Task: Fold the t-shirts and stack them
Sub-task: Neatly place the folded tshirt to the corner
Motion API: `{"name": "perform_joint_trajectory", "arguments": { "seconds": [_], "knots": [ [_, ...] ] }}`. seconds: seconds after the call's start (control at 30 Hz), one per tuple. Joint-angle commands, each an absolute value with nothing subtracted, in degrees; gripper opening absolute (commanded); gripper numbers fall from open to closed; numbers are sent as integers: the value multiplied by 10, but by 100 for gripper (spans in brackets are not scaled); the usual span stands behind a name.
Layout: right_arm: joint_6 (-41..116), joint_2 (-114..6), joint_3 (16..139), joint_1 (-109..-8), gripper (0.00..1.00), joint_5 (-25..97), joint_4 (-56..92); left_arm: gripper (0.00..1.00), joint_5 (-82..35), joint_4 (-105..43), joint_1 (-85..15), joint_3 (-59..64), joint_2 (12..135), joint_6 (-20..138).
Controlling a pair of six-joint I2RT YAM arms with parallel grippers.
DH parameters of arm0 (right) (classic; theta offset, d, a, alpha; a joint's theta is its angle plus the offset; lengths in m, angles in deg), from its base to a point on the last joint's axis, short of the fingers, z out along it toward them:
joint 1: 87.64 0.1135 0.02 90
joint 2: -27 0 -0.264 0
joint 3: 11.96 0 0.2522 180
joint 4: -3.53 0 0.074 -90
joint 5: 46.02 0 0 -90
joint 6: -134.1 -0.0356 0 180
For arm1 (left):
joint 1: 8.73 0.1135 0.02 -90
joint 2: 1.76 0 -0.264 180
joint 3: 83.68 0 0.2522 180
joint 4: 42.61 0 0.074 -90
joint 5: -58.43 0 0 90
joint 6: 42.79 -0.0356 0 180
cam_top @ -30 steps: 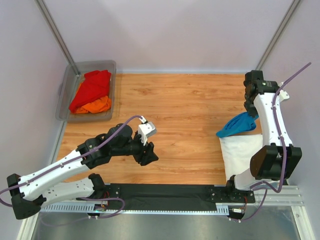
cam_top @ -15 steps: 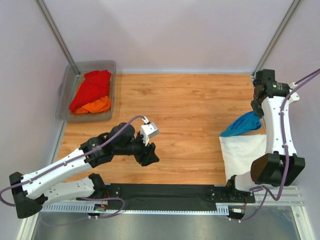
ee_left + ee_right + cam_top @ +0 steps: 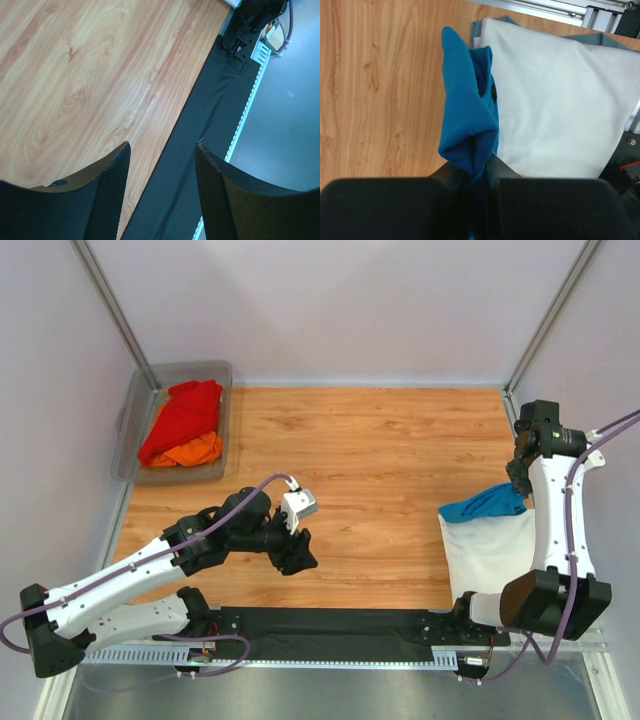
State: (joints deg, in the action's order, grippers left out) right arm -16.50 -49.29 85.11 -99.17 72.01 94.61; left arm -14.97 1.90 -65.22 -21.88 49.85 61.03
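Observation:
The robot's right gripper will next move back and down over the folded white t-shirt [image 3: 490,550] [image 3: 557,103], because the bunched blue t-shirt covers only the far edge of the white t-shirt.
My right gripper [image 3: 521,483] [image 3: 479,172] is shut on a bunched fold of the bright blue t-shirt [image 3: 483,504] [image 3: 467,115]. The shirt hangs from the jaws over the far left edge of the folded white t-shirt [image 3: 488,548] [image 3: 555,100], which lies flat at the table's right side. At the far left, a red t-shirt [image 3: 183,417] and an orange t-shirt [image 3: 190,451] lie crumpled in the tub. My left gripper [image 3: 298,550] [image 3: 162,145] hovers open and empty above the table's near edge, left of centre.
The grey see-through tub [image 3: 128,445] stands at the far left corner. A black mat [image 3: 330,625] [image 3: 200,150] runs along the near edge between the arm bases. Metal frame posts rise at both far corners. Bare wood [image 3: 380,450] spans the middle.
My right arm has carried the blue t-shirt to the right and nearer, so it now hangs over the white shirt's edge. The left arm has barely shifted.

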Motion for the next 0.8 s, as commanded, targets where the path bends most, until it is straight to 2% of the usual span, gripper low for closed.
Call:
{"name": "perform_joint_trajectory", "arguments": {
  "seconds": [0.0, 0.6, 0.67, 0.73, 0.77],
  "knots": [
    [-158, -465, 826, -1002, 0, 718, 964, 61, -135, 7, -649, -219, 494, 602],
    [-138, -346, 636, -1069, 0, 719, 941, 61, -127, 44, -649, -232, 454, 602],
    [-134, -339, 620, -1074, 7, 725, 947, 61, -127, 46, -648, -232, 451, 600],
    [-119, -332, 612, -1088, 26, 743, 972, 61, -126, 54, -648, -232, 451, 599],
    [-121, -333, 614, -1096, 30, 758, 990, 61, -127, 57, -648, -231, 449, 600]
  ]
}}
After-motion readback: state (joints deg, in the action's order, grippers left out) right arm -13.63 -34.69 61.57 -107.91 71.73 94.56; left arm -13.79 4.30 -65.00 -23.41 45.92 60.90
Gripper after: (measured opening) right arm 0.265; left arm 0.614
